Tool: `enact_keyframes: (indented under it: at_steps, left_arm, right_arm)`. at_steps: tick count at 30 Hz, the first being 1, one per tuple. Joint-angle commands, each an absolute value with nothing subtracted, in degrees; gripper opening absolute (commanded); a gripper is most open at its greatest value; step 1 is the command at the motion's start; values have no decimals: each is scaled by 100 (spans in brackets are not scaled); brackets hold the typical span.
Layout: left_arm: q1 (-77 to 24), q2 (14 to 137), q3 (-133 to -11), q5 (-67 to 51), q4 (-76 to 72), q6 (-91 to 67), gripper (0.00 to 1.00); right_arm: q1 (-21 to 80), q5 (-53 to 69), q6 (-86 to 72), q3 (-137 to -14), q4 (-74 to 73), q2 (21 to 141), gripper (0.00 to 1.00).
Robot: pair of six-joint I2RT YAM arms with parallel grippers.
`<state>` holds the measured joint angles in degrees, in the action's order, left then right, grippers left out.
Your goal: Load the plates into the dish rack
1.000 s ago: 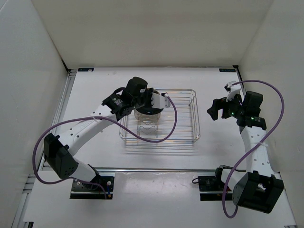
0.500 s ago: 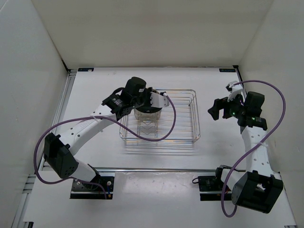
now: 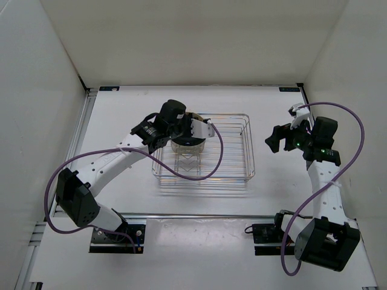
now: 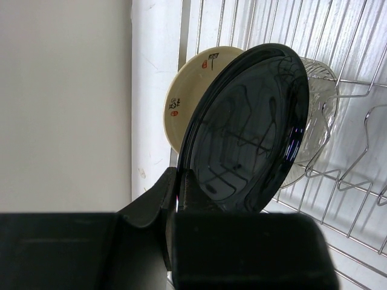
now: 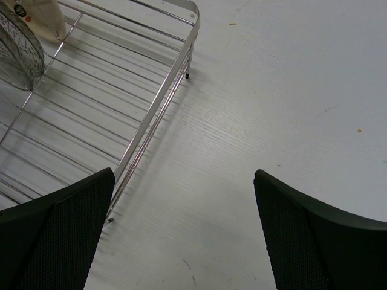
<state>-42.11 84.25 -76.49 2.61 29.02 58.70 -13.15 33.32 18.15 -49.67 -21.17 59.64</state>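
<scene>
The divider gap beside the clear glass plate is empty, so my left gripper should move back and down to it next and let go of the black plate there.
My left gripper (image 4: 179, 187) is shut on the rim of the glossy black plate (image 4: 248, 133), which it holds upright on edge over the left part of the dish rack (image 3: 236, 175). Behind it, at the rack's back, a tan plate (image 4: 190, 90) with small printed marks stands on edge. A clear glass plate (image 4: 317, 121) stands on the black plate's other side, among the dividers. From above, the left gripper (image 3: 196, 128) hangs over this cluster of plates (image 3: 186, 143). My right gripper (image 3: 275, 139) hovers open and holds nothing, to the right of the rack.
The right wrist view shows the rack's chrome corner (image 5: 160, 103) at the left and bare white table (image 5: 272, 90) under the open fingers. White walls close in the back and sides. A purple cable (image 3: 205, 169) from the left arm droops over the rack's front.
The left gripper with the black plate has edged slightly to the left over the rack. The right arm has hardly shifted and stays open.
</scene>
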Motion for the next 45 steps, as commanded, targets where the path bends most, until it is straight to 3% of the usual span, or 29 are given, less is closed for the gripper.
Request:
enact_keyframes:
  at_steps: [1,45]
  left_arm:
    - [-4184,8367,-7603,237,2716,5897,11]
    - [-4605,8420,-6715,79,2663,5388,11]
  right_arm:
    - [-1397,3498,1740,-4904,-1942,5968,99]
    - [-1837,3885,1740,-4904,-1942,5862,99]
